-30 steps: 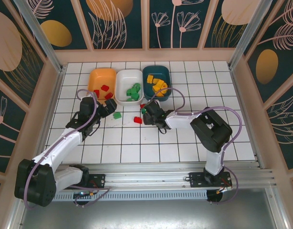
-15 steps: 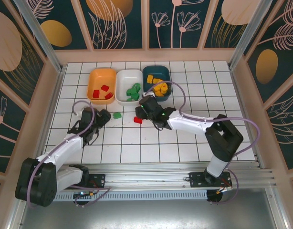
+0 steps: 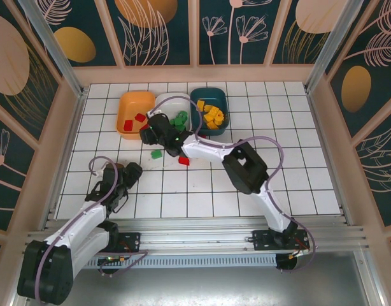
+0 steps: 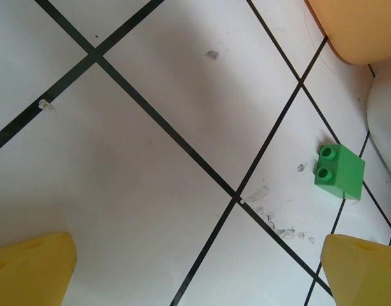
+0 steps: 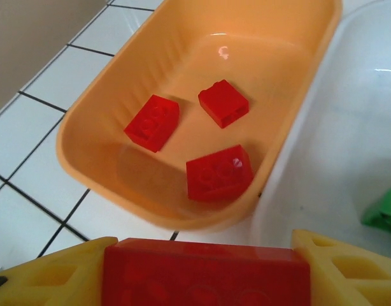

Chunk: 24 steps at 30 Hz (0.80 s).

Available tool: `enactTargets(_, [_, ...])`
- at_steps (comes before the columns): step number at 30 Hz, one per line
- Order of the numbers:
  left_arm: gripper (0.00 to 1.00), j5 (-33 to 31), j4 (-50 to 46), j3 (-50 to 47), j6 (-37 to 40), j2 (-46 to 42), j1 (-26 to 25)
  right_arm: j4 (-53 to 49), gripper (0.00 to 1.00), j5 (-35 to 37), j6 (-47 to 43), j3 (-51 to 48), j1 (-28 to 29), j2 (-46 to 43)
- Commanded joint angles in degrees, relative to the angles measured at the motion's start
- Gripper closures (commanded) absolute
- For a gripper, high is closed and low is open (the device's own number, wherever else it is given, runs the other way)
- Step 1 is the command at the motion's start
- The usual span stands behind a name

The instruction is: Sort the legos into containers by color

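Observation:
The robot's right gripper needs to carry this red lego outward past the rim of the orange container's near end (image 3: 136, 126) (image 5: 174, 160), which already holds red legos, and let it go there.
My right gripper (image 5: 205, 275) is shut on a red lego (image 5: 205, 271) just short of the near rim of the orange container (image 5: 87, 171), which holds three red legos (image 5: 219, 172). From above, that gripper (image 3: 148, 133) sits at the orange container's (image 3: 124, 102) near right corner. Beside it, the white container (image 3: 165, 101) holds green legos (image 3: 180, 119) and the teal container (image 3: 199, 102) holds yellow-orange ones (image 3: 213, 116). A green lego (image 3: 156, 153) and a red lego (image 3: 183, 160) lie on the table. My left gripper (image 3: 133, 168) is open over bare tiles, and the green lego (image 4: 339, 171) lies beyond its right fingertip (image 4: 364, 268).
The right arm (image 3: 208, 150) stretches across the table in front of the white and teal containers. Wooden frame walls ring the tiled table (image 3: 278, 159). The orange container's corner (image 4: 355, 29) and the white container's edge (image 4: 386, 121) stand at the far right of the left wrist view.
The right gripper has swung left from in front of the teal container to the orange container, with the red lego in it. The left arm has drawn back toward the near left.

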Motion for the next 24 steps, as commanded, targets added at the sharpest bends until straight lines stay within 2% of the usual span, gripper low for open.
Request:
enactTargets(1, [0.01, 2.95, -2.7, -0.76, -0.97, 0.0, 0.32, -0.1, 0.46, 0.07, -4.92, 6.05, -0.97, 3.53])
enactTargets(11, [0.01, 3.72, -2.39, 0.07, 0.01, -0.84, 0.31, 0.65, 0.45, -1.46, -8.13, 10.45, -1.23, 6.82])
enactTargets(19, [0.01, 4.6, -2.74, 1.08, 1.02, -0.32, 0.33, -5.59, 0.42, -2.87, -10.31, 24.02, -2.19, 15.61])
enactTargets(22, [0.01, 4.82, -2.56, 1.31, 1.56, -0.57, 0.32, -6.3, 0.38, -2.61, -10.95, 27.68, -2.16, 16.78])
enactTargets(24, [0.01, 4.6, -2.34, 1.35, 1.63, -0.59, 0.36, -7.34, 0.3, -0.74, -11.04, 30.52, -2.21, 17.74])
